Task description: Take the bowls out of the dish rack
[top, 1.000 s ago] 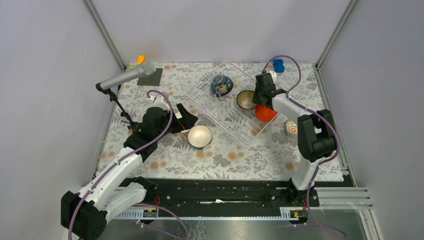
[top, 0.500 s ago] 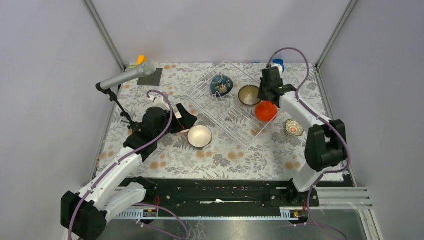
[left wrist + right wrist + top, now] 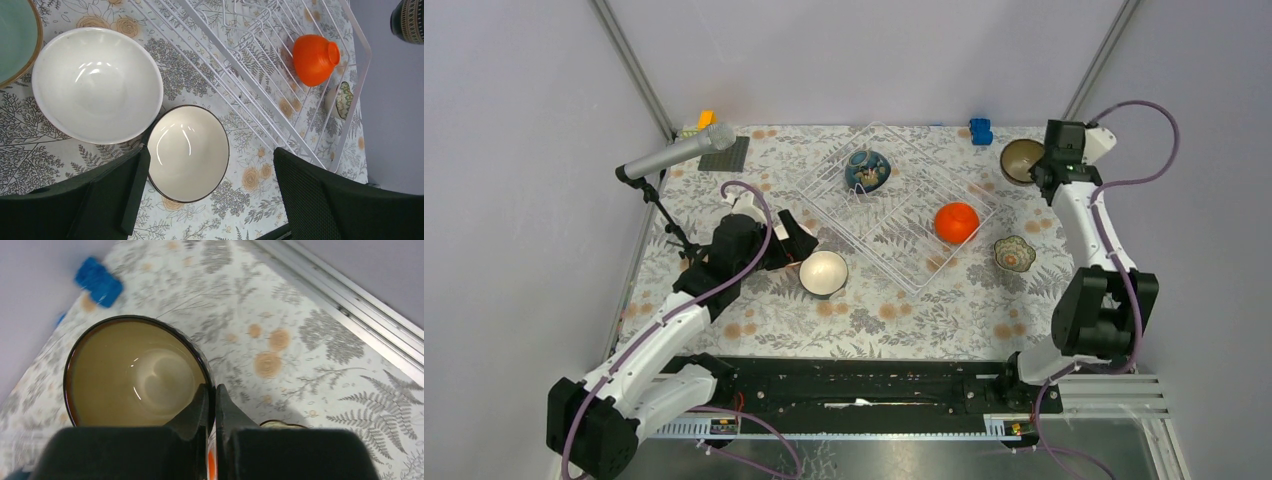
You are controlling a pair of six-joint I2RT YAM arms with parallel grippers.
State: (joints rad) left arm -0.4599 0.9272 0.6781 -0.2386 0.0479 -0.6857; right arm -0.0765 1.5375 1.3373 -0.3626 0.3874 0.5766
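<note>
I will next pull the dark brown bowl back and down with my right gripper, onto the empty cloth beside the small patterned bowl, outside the rack.
The dish rack (image 3: 828,178) sits mid-table and holds a dark blue patterned bowl (image 3: 867,170) and an upturned orange bowl (image 3: 956,222). My right gripper (image 3: 1044,168) is shut on the rim of a dark brown bowl (image 3: 1021,160) at the back right corner, outside the rack. In the right wrist view its fingers (image 3: 202,405) pinch the bowl's (image 3: 130,375) rim. My left gripper (image 3: 210,180) is open over a cream bowl (image 3: 187,152) on the table, next to a white bowl (image 3: 95,85) and a pale green bowl (image 3: 12,40). A small patterned bowl (image 3: 1014,254) lies right of the rack.
A microphone on a stand (image 3: 674,155) stands at the back left by a dark grey plate (image 3: 728,155) and small coloured blocks (image 3: 706,118). A pair of blue toy binoculars (image 3: 980,130) lies at the back, near the brown bowl. The metal frame rail (image 3: 350,305) borders the table's right edge.
My right gripper has carried the dark brown bowl out of the rack, right and back toward the back right corner. The left arm has come down slightly.
</note>
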